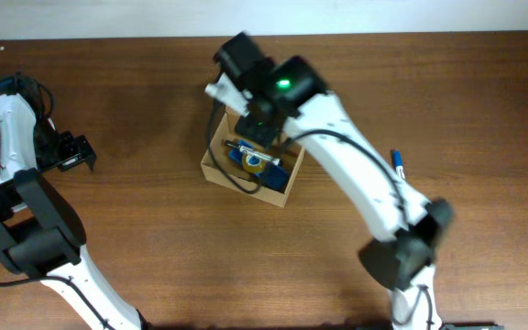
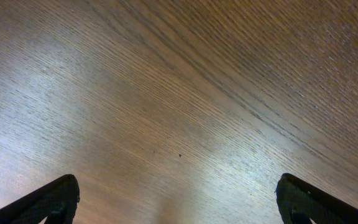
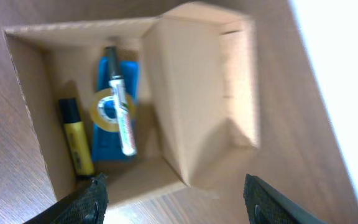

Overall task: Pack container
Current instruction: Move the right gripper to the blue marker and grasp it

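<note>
I should move my right gripper to the right in the overhead view next, turn it and lower it onto the pen's body, because the blue pen (image 1: 398, 164) is still outside the box (image 1: 253, 167).
The tan cardboard container (image 1: 216, 169) stands open in the middle of the table. In the right wrist view its walls (image 3: 30, 106) enclose a yellow highlighter (image 3: 76, 138), a blue flat item (image 3: 114, 134), a roll of tape (image 3: 104, 109) and a white marker (image 3: 122, 118). Its flap lid (image 3: 194, 93) stands up beside the opening. My right gripper (image 3: 179, 202) is open and empty, hovering over the box's far edge (image 1: 260, 128). My left gripper (image 1: 76, 152) is open and empty at the far left, over bare wood (image 2: 179, 205).
A blue pen (image 1: 397, 164) lies on the table to the right of the box, next to my right arm. The wooden tabletop (image 1: 154, 247) stretches all around the box.
</note>
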`<state>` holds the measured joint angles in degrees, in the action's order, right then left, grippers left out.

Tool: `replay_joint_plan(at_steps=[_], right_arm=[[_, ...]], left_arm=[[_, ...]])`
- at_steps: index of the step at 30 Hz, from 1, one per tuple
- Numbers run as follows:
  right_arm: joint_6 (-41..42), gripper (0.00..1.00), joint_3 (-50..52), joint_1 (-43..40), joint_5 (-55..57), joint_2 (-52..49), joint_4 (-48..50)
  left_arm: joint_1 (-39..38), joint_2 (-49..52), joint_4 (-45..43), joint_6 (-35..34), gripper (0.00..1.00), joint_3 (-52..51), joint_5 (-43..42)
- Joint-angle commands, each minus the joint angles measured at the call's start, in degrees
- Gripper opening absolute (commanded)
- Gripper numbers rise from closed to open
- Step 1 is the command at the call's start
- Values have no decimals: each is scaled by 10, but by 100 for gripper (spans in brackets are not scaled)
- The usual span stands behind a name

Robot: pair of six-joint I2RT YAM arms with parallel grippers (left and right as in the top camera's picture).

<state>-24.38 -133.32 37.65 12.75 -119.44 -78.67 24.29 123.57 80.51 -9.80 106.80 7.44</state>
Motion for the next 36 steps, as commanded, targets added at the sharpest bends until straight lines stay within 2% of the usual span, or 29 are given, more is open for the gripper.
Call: replay_joint_plan(at_steps=[1, 6, 9, 14, 15, 24, 36], right_arm=[[14, 70, 5, -50, 30, 87, 0], [37, 70, 80, -182, 30, 173, 14], [96, 70, 124, -288, 6, 182, 17], [154, 55, 231, -422, -85, 148, 4], [154, 55, 261, -439, -85, 136, 5], [127, 57, 406, -452, -98, 63, 56], [124, 57, 466, -450, -113, 13, 110]], left_arm=[[2, 0, 0, 9, 100, -3, -4], [2, 0, 0, 9, 100, -3, -4], [2, 0, 0, 9, 100, -3, -4], [2, 0, 0, 9, 100, -3, -4], [2, 0, 0, 9, 100, -3, -4], [2, 0, 0, 9, 100, -3, -4], [2, 0, 0, 9, 100, -3, -4]])
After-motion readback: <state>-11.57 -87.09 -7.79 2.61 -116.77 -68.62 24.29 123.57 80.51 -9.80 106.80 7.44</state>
